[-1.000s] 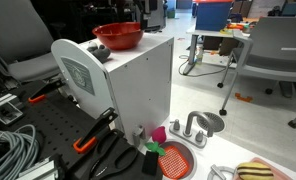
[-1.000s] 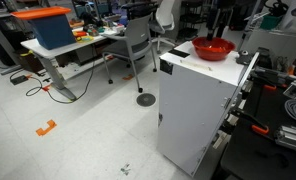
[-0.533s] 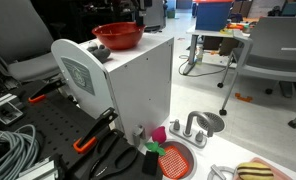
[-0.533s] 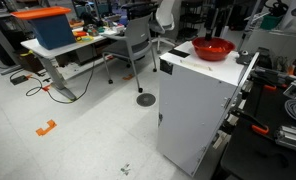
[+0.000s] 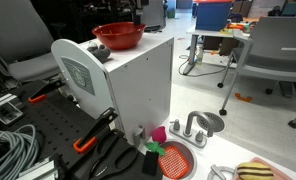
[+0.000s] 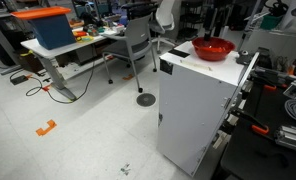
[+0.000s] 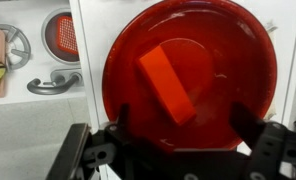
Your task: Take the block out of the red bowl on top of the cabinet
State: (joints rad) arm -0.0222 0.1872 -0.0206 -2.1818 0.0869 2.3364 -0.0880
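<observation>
My open gripper will go straight down into the bowl [image 6: 213, 48] and close there, as the orange-red block's end nearest the fingertips is below it, in line with its finger gap.
The red bowl [image 7: 188, 70] fills the wrist view and stands on top of the white cabinet [image 5: 138, 85]; both show in both exterior views, the bowl [image 6: 213, 48] near the cabinet's [image 6: 193, 100] top edge. The orange-red block [image 7: 168, 85] lies slanted inside the bowl, near its middle. My gripper [image 7: 185, 115] hangs straight above the bowl, open, with its two dark fingers spread on either side of the block's lower end and touching nothing. In the exterior views the block is hidden by the bowl's rim.
Beside the cabinet lie a red-orange meshed square [image 5: 174, 160], a small rounded pink toy with green leaves [image 5: 159, 133], a grey metal fitting [image 5: 198, 128] and black-and-orange clamps [image 5: 93, 135]. Office chairs [image 5: 273, 50] and a desk with a blue bin [image 6: 50, 28] stand further off.
</observation>
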